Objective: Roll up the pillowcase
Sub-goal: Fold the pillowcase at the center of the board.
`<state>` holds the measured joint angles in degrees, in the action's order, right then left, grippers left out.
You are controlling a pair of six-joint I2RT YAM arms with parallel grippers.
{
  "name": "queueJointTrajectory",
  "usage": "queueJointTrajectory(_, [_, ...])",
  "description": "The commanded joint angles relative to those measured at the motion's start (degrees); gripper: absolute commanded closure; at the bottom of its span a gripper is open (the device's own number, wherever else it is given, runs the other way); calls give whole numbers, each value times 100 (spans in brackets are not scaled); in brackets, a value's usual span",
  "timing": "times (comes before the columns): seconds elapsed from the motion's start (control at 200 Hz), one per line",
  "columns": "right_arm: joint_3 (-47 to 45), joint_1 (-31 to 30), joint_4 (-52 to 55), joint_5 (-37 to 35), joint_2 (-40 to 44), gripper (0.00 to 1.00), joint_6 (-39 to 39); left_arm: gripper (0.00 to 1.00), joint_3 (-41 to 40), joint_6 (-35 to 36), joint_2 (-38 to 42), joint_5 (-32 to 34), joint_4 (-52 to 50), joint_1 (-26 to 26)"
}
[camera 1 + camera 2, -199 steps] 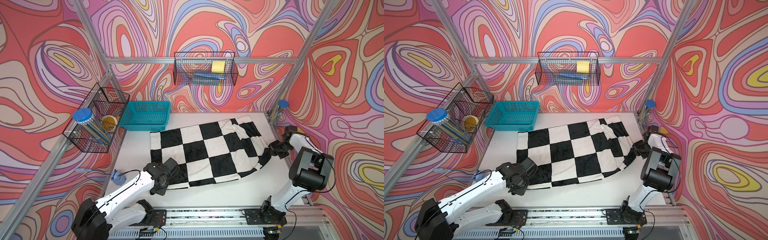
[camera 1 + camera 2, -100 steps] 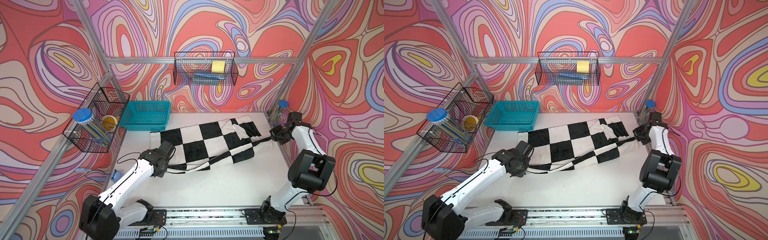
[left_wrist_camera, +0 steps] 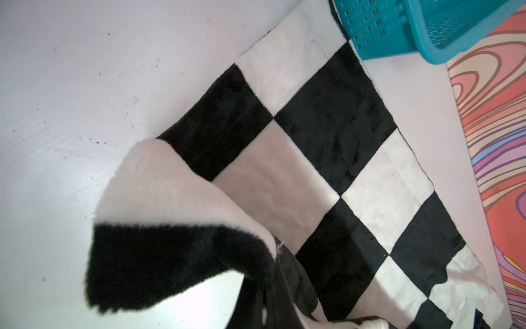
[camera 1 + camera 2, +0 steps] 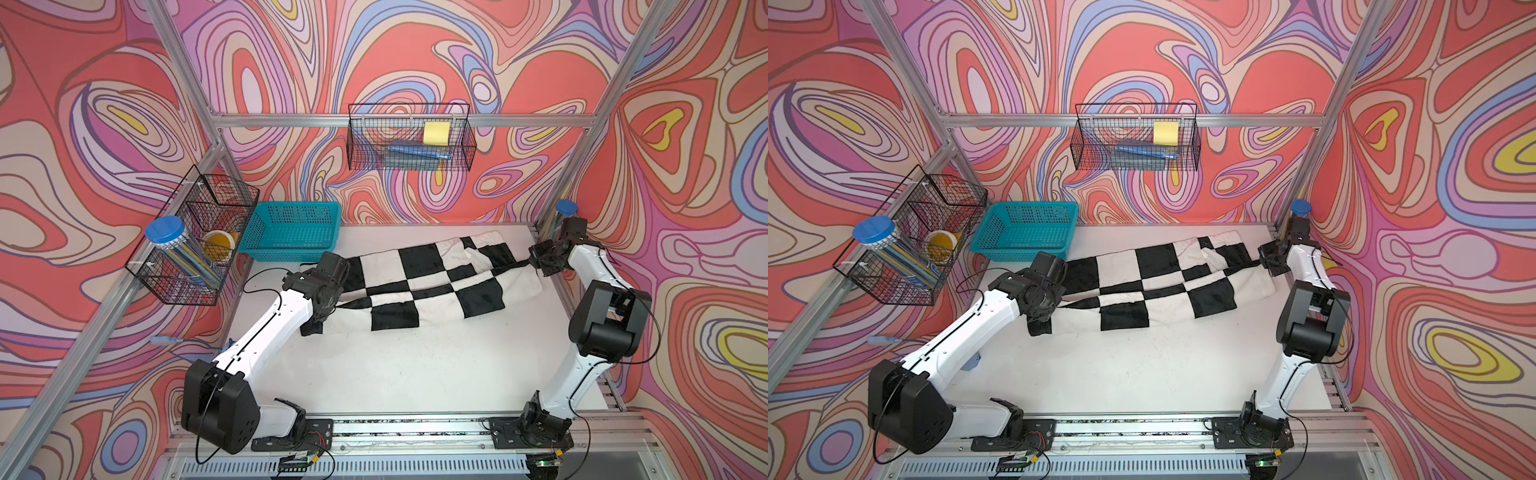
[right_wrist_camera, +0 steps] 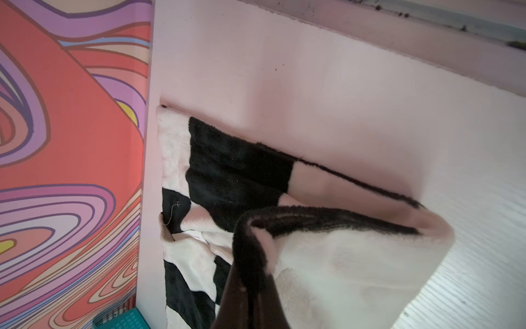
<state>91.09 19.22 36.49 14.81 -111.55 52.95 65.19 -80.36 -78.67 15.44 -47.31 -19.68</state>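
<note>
The back part of the pillowcase is still uncovered, so I need to move the pillowcase corner in my left gripper outward onto the pillowcase's far edge (image 4: pixel 353 259) (image 3: pixel 376 98) beside the teal basket next and release it.
The black and white checkered pillowcase (image 4: pixel 419 266) (image 4: pixel 1158 266) lies across the back half of the white table, its near edge lifted and drawn over itself into a taut line between the two arms. My left gripper (image 4: pixel 326 309) (image 4: pixel 1044 313) is shut on the cloth's near left corner, which hangs from the jaws in the left wrist view (image 3: pixel 274 256). At the far right, my right gripper (image 4: pixel 536 261) (image 4: pixel 1265 261) is shut on the near right corner; there the right wrist view shows the pillowcase (image 5: pixel 233 159) bunched in the gripper (image 5: pixel 250 273).
A teal plastic basket (image 4: pixel 291 230) (image 3: pixel 398 22) stands at the back left, just behind the left wrist. Wire baskets hang on the left wall (image 4: pixel 195 241) and the back wall (image 4: pixel 409 139). A blue-lidded jar (image 4: pixel 566 208) stands in the back right corner.
Both grippers have carried the pillowcase's near edge up and toward the back, so the flat cloth is now folded over itself into a narrower band.
</note>
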Motion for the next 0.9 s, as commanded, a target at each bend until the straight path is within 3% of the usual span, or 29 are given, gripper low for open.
queueJointTrajectory(0.0, [438,-60,-420,-43,-209,100,199,100,260,524,-205,194,202,310])
queueJointTrajectory(0.28, [2215,-195,-12,-39,-1323,100,239,100,858,1379,-1279,-343,1064,878])
queueJointTrajectory(0.426, [3152,-309,318,-5,-1994,100,269,100,1269,1471,-1837,-290,1171,957])
queueJointTrajectory(0.896, [4370,-378,526,-29,-3172,100,248,100,2076,1749,-2821,-38,1120,1289])
